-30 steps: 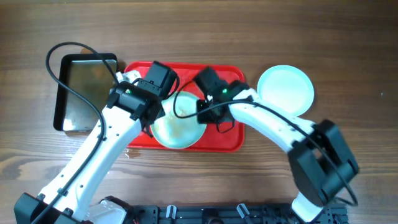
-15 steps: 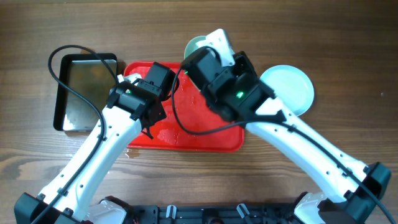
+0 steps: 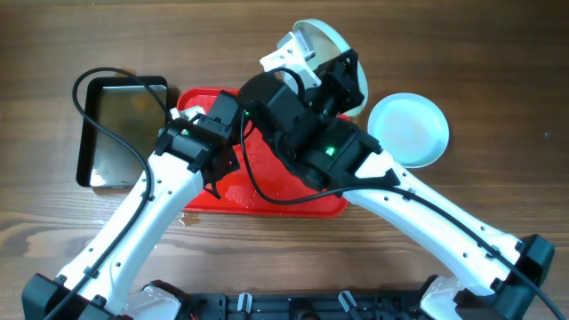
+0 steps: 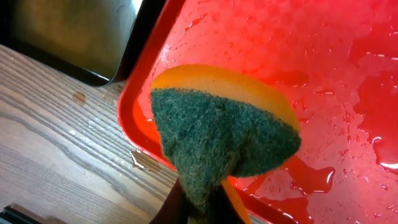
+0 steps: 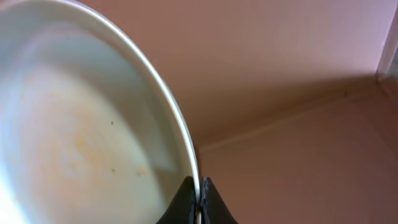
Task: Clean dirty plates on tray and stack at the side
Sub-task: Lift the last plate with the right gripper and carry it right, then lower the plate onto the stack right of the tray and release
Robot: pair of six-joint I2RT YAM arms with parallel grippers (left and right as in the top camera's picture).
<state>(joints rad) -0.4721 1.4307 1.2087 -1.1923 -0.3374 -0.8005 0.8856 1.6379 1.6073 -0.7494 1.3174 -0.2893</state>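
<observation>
Next I need to swing my right gripper past the tray, turn the tilted plate level and lower it onto the other pale plate (image 3: pixel 409 131), which already lies at the side.
The red tray (image 3: pixel 267 190) lies at mid-table, wet and with no plate on it; it also shows in the left wrist view (image 4: pixel 323 74). My right gripper (image 3: pixel 311 55) is shut on the rim of a pale plate (image 3: pixel 327 34), held tilted high above the tray's far edge. In the right wrist view the jaws (image 5: pixel 199 200) pinch this plate (image 5: pixel 81 137), which carries faint orange smears. My left gripper (image 3: pixel 216 169) is shut on a green-and-yellow sponge (image 4: pixel 217 130) above the tray's left front corner. Another pale plate (image 3: pixel 407 130) lies on the table right of the tray.
A black shiny metal pan (image 3: pixel 120 129) stands left of the tray and also shows in the left wrist view (image 4: pixel 74 31). Water drops lie on the wooden table (image 4: pixel 68 143) beside the tray's rim. The arms' bases are at the front edge.
My right gripper has lifted the plate off the tray, up and toward the back. My left gripper with the sponge has stayed over the tray's left part.
</observation>
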